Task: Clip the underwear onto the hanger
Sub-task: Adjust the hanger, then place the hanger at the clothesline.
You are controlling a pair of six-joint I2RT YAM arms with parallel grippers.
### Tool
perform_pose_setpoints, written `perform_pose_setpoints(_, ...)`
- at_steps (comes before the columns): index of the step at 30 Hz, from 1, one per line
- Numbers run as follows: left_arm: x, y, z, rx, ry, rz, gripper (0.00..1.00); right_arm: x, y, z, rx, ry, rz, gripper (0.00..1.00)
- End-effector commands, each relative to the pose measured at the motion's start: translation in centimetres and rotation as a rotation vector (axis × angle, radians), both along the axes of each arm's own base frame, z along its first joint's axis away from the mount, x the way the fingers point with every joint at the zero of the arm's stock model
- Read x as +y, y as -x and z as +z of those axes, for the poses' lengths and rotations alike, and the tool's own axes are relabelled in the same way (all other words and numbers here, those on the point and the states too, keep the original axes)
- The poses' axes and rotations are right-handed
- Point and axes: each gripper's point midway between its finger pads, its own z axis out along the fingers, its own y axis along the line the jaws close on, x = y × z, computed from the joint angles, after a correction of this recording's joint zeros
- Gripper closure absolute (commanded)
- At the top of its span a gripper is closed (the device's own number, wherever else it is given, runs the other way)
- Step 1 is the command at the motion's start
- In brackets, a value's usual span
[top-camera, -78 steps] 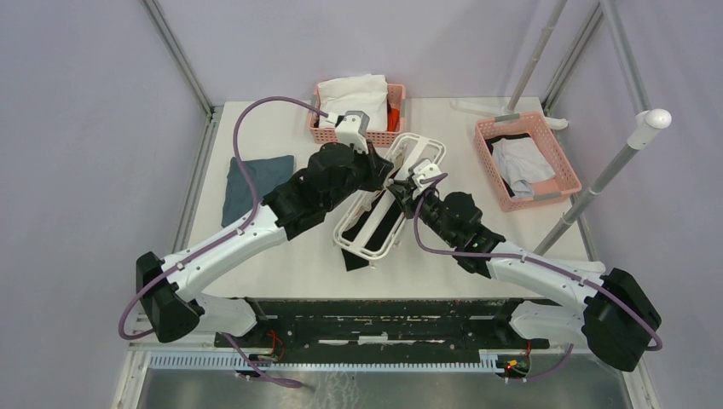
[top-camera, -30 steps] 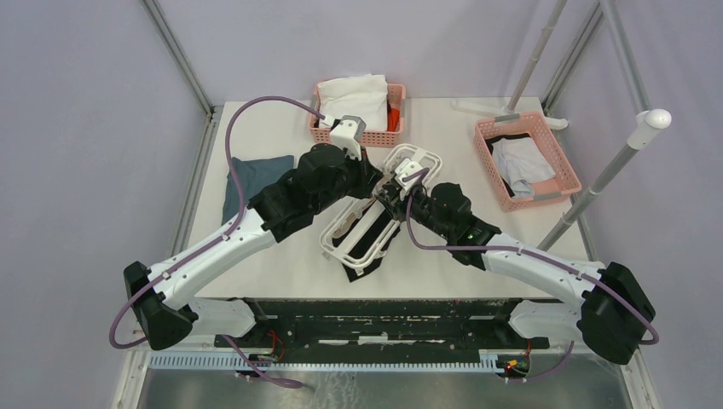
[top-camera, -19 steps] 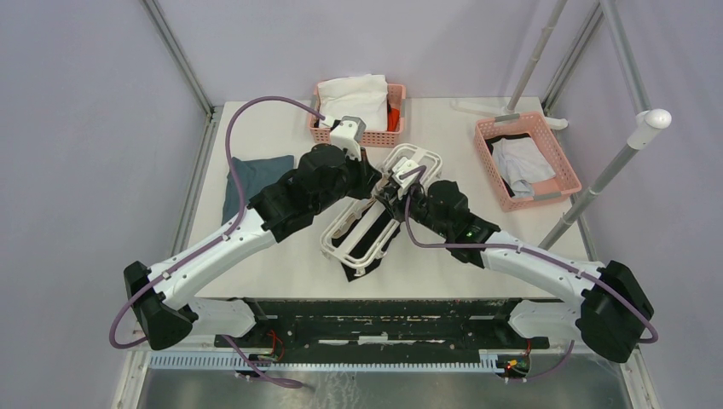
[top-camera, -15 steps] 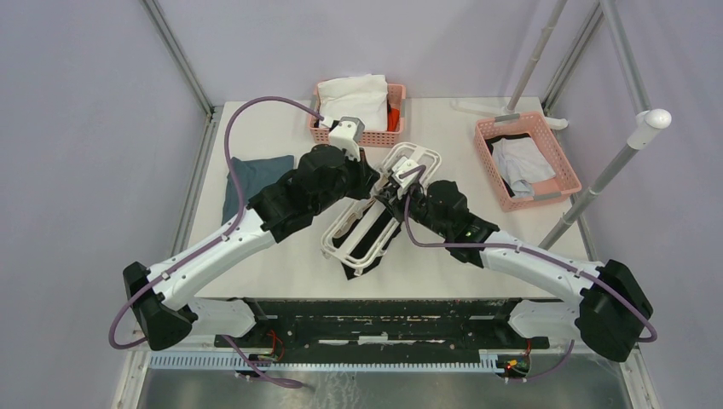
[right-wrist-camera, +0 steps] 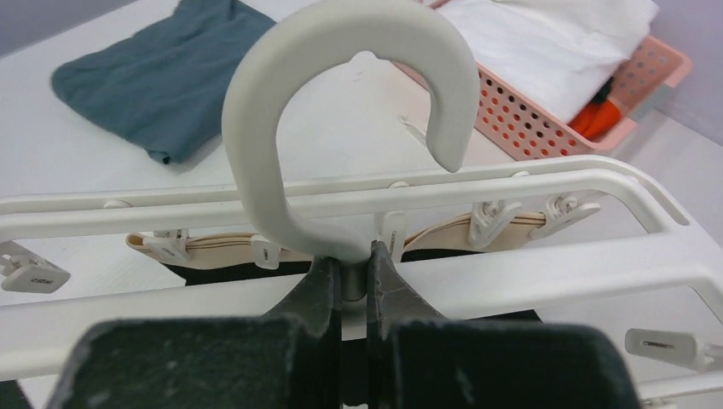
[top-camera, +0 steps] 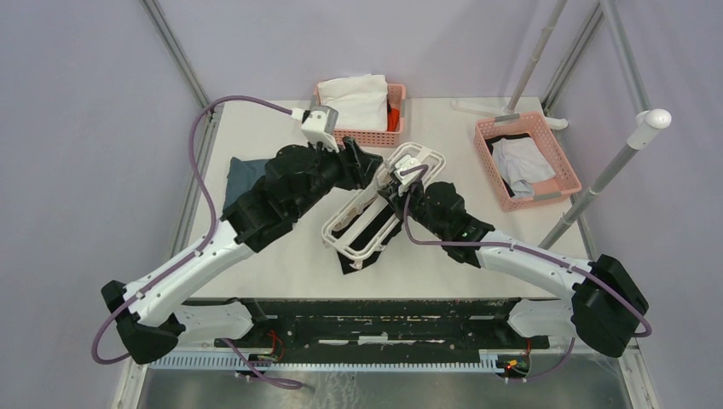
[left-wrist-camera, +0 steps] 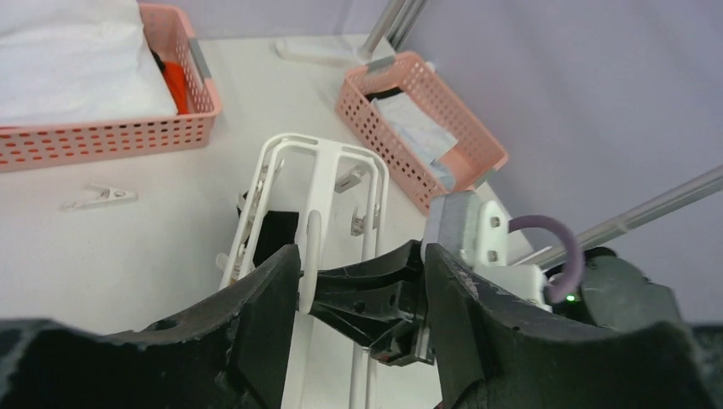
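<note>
The pole's upper bar is above my right gripper, to its right in the top view. I will lift the hanger's open hook that way onto it and release.
The white hanger (top-camera: 426,154) lies tilted at mid-table, its clips over the underwear (top-camera: 354,258), black with a beige waistband (right-wrist-camera: 205,250). Several clips sit on the waistband in the right wrist view. My right gripper (right-wrist-camera: 352,285) is shut on the short stem under the hanger's hook (right-wrist-camera: 341,94). From above, the right gripper (top-camera: 395,189) sits over the frame's middle. My left gripper (left-wrist-camera: 360,285) is open and holds nothing; its fingers (left-wrist-camera: 256,328) straddle the right gripper's fingers without touching the hanger (left-wrist-camera: 320,170). From above, the left gripper (top-camera: 375,169) is just left of the frame.
A pink basket (top-camera: 354,136) with a white garment stands at the back. A second pink basket (top-camera: 486,160) stands at the right, beside a slanted pole (top-camera: 597,183). A folded blue-grey cloth (top-camera: 243,179) lies at the left. A loose clip (left-wrist-camera: 98,198) lies on the table.
My left gripper has opened, let go of the hanger and drawn back to the left. My right gripper has stayed shut on the hook's stem. The hanger has shifted slightly.
</note>
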Motion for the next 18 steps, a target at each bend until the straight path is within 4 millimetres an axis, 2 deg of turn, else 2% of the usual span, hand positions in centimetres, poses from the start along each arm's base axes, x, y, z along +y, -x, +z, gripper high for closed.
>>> perform_pose_setpoints(1,1.5,0.8,5.8,-0.146,0.108,0.009,0.37,-3.5,-2.6,7.5,-0.217,-0.104,-0.199,1.00)
perform_pose_setpoints(6,3.7,1.5,3.7,-0.160,0.033,0.040,0.35,-9.9,-4.6,12.2,-0.381,-0.077,-0.423,1.00)
perform_pose_setpoints(9,4.7,2.0,2.6,-0.159,-0.007,0.040,0.34,-13.9,-5.7,14.9,-0.445,-0.002,-0.563,1.00)
perform_pose_setpoints(15,6.9,2.9,1.2,-0.156,-0.061,0.071,0.32,-19.7,-5.9,21.1,-0.569,0.065,-0.772,1.00)
perform_pose_setpoints(16,7.3,3.1,0.8,-0.160,-0.065,0.076,0.31,-21.1,-6.1,22.1,-0.583,0.084,-0.828,1.00)
perform_pose_setpoints(18,7.9,3.4,0.9,-0.165,-0.054,0.087,0.31,-22.6,-6.4,23.4,-0.601,0.087,-0.887,1.00)
